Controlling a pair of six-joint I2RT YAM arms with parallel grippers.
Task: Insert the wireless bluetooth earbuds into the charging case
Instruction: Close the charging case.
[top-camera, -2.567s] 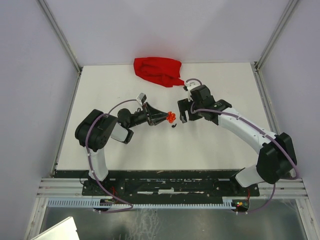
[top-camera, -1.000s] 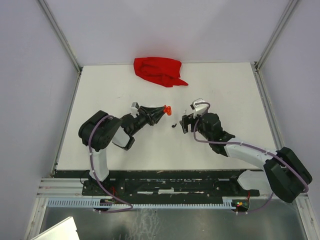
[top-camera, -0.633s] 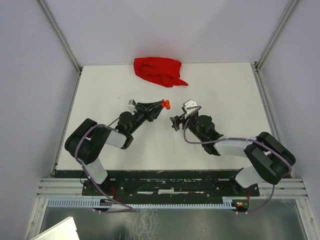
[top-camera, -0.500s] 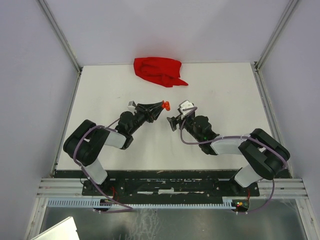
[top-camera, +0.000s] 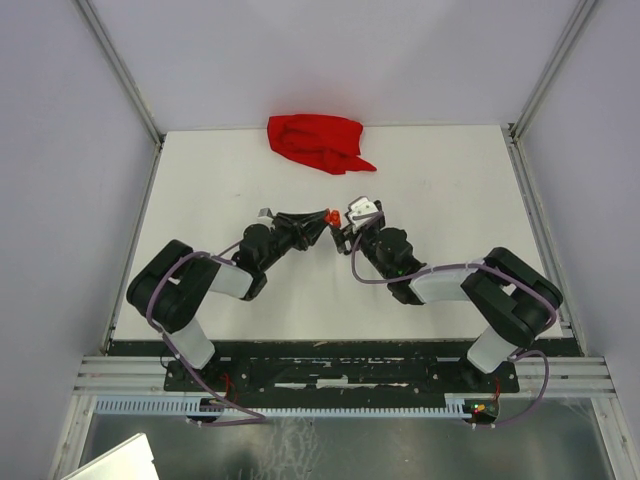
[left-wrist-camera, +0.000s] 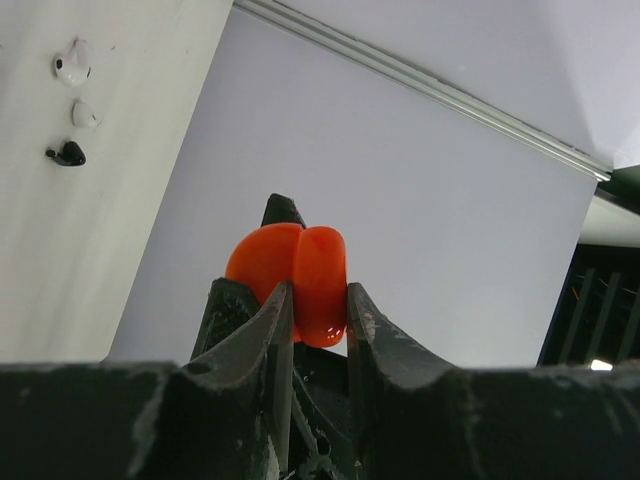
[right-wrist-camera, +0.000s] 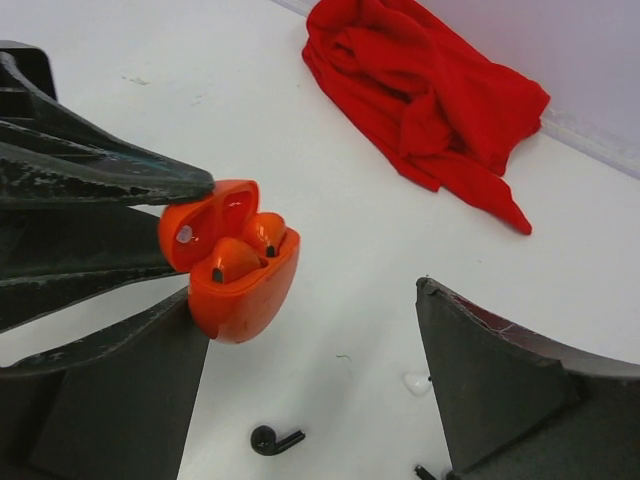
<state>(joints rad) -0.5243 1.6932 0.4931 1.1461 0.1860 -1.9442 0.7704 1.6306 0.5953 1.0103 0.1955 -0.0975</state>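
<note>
The robot's left gripper should next go lower, turn its fingers downward and release the orange-red charging case on the bare tabletop before the red cloth, since both earbuds sit inside the case.
My left gripper (left-wrist-camera: 318, 290) is shut on an orange-red charging case (left-wrist-camera: 295, 275) and holds it up off the table. In the right wrist view the case (right-wrist-camera: 245, 295) has its lid open, with two orange-red earbuds (right-wrist-camera: 228, 260) seated in it. My right gripper (right-wrist-camera: 310, 310) is open and empty, its fingers (right-wrist-camera: 500, 380) either side of the space just beside the case. A black earbud (right-wrist-camera: 272, 438) and a white earbud (right-wrist-camera: 416, 382) lie on the table below. In the top view the case (top-camera: 332, 216) sits between the two grippers' tips.
A crumpled red cloth (top-camera: 318, 142) lies at the table's far edge, also in the right wrist view (right-wrist-camera: 420, 90). The left wrist view shows two white earbuds (left-wrist-camera: 72, 62) and a black one (left-wrist-camera: 68, 154) loose on the white table (top-camera: 450, 190).
My right arm has swung from the far side round to the near side and moved left, up to the case. My left gripper still holds the case, shifted slightly.
</note>
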